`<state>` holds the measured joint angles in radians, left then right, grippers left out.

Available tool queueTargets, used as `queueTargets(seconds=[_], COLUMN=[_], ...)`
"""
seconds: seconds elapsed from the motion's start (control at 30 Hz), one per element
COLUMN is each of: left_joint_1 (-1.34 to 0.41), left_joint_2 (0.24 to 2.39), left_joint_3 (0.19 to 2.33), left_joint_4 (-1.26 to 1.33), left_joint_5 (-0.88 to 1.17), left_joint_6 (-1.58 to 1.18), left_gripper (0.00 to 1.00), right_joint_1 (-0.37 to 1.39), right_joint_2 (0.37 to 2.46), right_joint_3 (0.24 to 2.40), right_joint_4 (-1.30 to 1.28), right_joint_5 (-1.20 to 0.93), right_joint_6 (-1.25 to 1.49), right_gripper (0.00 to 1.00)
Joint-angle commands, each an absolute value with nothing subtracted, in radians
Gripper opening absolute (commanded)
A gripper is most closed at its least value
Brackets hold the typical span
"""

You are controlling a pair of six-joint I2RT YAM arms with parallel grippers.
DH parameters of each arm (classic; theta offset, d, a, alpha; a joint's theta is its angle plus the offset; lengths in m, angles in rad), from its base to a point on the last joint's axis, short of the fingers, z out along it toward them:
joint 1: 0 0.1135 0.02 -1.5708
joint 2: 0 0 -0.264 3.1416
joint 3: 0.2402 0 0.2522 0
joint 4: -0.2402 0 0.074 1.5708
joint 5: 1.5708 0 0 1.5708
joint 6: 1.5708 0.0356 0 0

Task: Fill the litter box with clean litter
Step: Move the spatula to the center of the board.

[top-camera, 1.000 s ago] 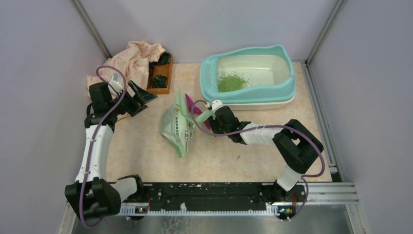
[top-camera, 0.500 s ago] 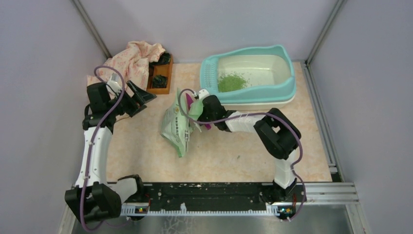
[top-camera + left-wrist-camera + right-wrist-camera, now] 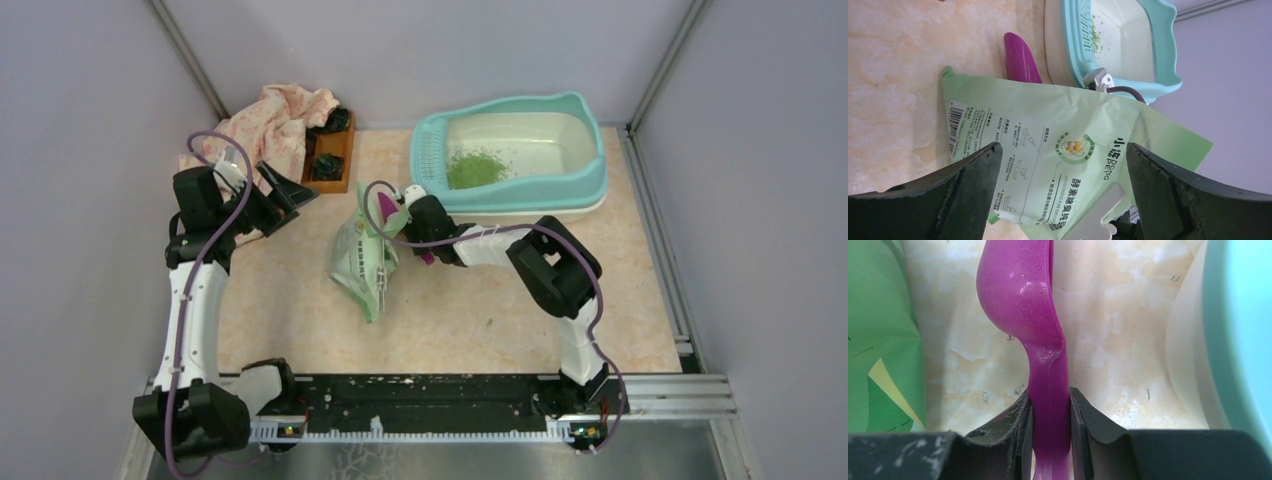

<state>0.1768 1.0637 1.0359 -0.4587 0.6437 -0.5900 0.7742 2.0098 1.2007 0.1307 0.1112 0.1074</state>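
Note:
My right gripper pulls the purple scoop back next, away from the box, onto the tabletop right beside the bag, nearer my base.
The litter box, teal-rimmed with a cream basin, stands at the back right. A small pile of green clean litter lies in it near the perforated ledge. The pale green litter bag lies on the floor left of the box. My right gripper is shut on the handle of the purple scoop, between the bag and the box, low over the floor. My left gripper is open and empty, left of the bag; its view faces the bag, the scoop tip and the box.
A small brown wooden tray with dark items and a pink cloth sit at the back left, just behind my left gripper. Lilac walls close in both sides and the back. The right arm's cable loops over the bag.
My right gripper has moved left and back with the scoop, up to the bag's top edge, and its elbow has folded in. My left gripper has risen slightly.

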Motion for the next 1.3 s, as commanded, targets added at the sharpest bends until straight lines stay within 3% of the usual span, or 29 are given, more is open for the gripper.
queueTargets(seconds=[0.0, 0.2, 0.73, 0.8, 0.93, 1.1, 1.27], left_joint_1=[0.184, 0.184, 0.188, 0.188, 0.188, 0.191, 0.193], left_joint_2=[1.046, 1.048, 1.046, 1.043, 1.056, 1.07, 1.051], left_joint_3=[1.067, 1.064, 1.014, 1.005, 0.973, 0.902, 0.832], left_joint_4=[-0.46, -0.458, -0.431, -0.438, -0.46, -0.447, -0.42], left_joint_5=[0.656, 0.658, 0.639, 0.609, 0.538, 0.516, 0.525], left_joint_6=[-0.591, -0.586, -0.586, -0.586, -0.57, -0.571, -0.597], left_gripper=[0.99, 0.99, 0.99, 0.99, 0.99, 0.99, 0.98], right_joint_1=[0.767, 0.767, 0.767, 0.766, 0.767, 0.767, 0.767], right_joint_2=[1.943, 1.815, 1.446, 1.442, 1.433, 1.353, 1.243], right_joint_3=[1.185, 1.062, 0.659, 0.642, 0.656, 0.695, 0.731], right_joint_4=[0.112, 0.123, 0.162, 0.165, 0.126, 0.074, 0.022], right_joint_5=[0.156, 0.142, 0.044, 0.046, 0.055, 0.047, 0.003], right_joint_6=[0.106, 0.147, 0.395, 0.405, 0.401, 0.391, 0.412], right_gripper=[0.14, 0.05, 0.04, 0.08, 0.31, 0.47, 0.5])
